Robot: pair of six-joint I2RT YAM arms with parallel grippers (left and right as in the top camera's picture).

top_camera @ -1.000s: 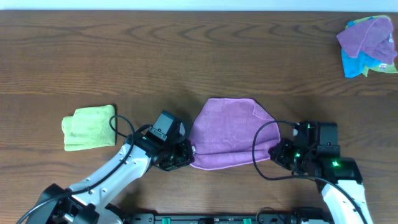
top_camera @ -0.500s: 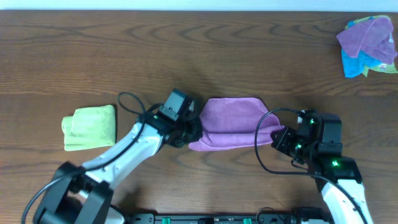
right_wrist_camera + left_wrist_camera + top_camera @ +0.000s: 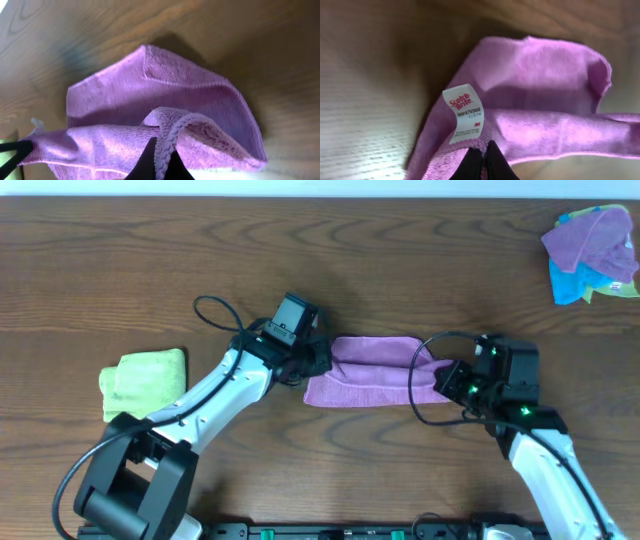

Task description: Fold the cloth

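I will move my left gripper outward and down to release the cloth's tagged corner over the cloth's far edge [image 3: 346, 338] [image 3: 492, 40], since that edge lies outward of and below it.
The lilac cloth [image 3: 375, 370] lies at the table's middle as a doubled-over band, its near half lifted and carried back over the far half. My left gripper [image 3: 322, 363] is shut on the cloth's left corner; in the left wrist view the stitched hem [image 3: 470, 146] sits pinched between the black fingertips [image 3: 472, 162], with the white tag [image 3: 466, 114] standing just above them. My right gripper [image 3: 447, 375] is shut on the right corner, and the right wrist view shows the braided edge [image 3: 167, 137] clamped between its fingers [image 3: 148, 160]. The cloth [image 3: 150, 95] sags between the two grips.
A folded lime-green cloth [image 3: 145, 384] rests on the table to the left, near my left arm. A heap of purple, turquoise and green cloths [image 3: 592, 252] sits at the far right corner. Cables loop off both arms.
Both grippers have moved away from the front edge, carrying the cloth's near corners back over it. The cloth has gone from a wide spread shape to a narrow doubled band.
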